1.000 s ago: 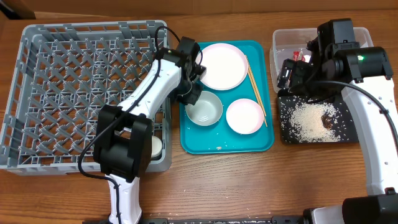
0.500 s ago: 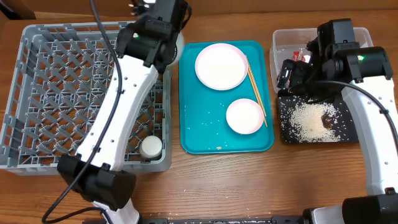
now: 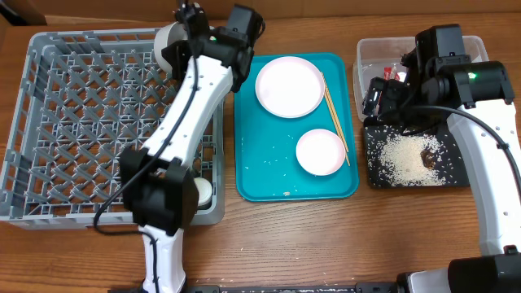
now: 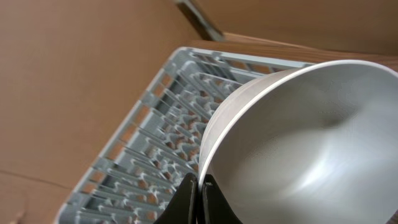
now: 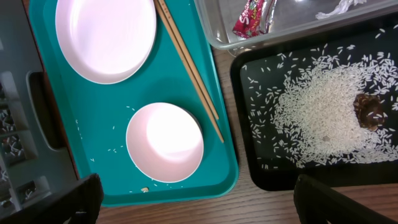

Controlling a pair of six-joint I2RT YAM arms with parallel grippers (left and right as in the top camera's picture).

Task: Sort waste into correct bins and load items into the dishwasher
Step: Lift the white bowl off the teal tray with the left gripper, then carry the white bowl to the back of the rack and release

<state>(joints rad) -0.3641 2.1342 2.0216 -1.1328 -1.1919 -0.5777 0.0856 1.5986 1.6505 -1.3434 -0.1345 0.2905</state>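
I need to carry the white bowl (image 3: 166, 42) next with my left gripper, down into the back corner of the grey dish rack (image 3: 49, 122) beside the teal tray.
My left gripper (image 3: 181, 34) is shut on the rim of a white bowl (image 3: 166, 42) and holds it tilted over the back right part of the grey dish rack (image 3: 49, 122). In the left wrist view the fingers (image 4: 200, 190) pinch the bowl's rim (image 4: 311, 143) above the rack (image 4: 149, 155). A small white cup (image 3: 199, 190) stands in the rack's front right corner. The plate (image 3: 290, 86), a second bowl (image 3: 321, 151) and chopsticks (image 3: 335, 118) lie on the teal tray. My right gripper (image 3: 384, 96) is open and empty (image 5: 199, 208).
The clear tub (image 3: 376, 50) holds a red wrapper (image 5: 252, 17) and white paper (image 5: 339, 7). The black tray (image 3: 457, 175) holds rice (image 5: 323, 118) and a brown lump (image 5: 368, 109). A few rice grains lie on the teal tray (image 3: 273, 175).
My left gripper took the near bowl off the teal tray, lifted it and carried it left and back over the rack. The right arm has not moved.
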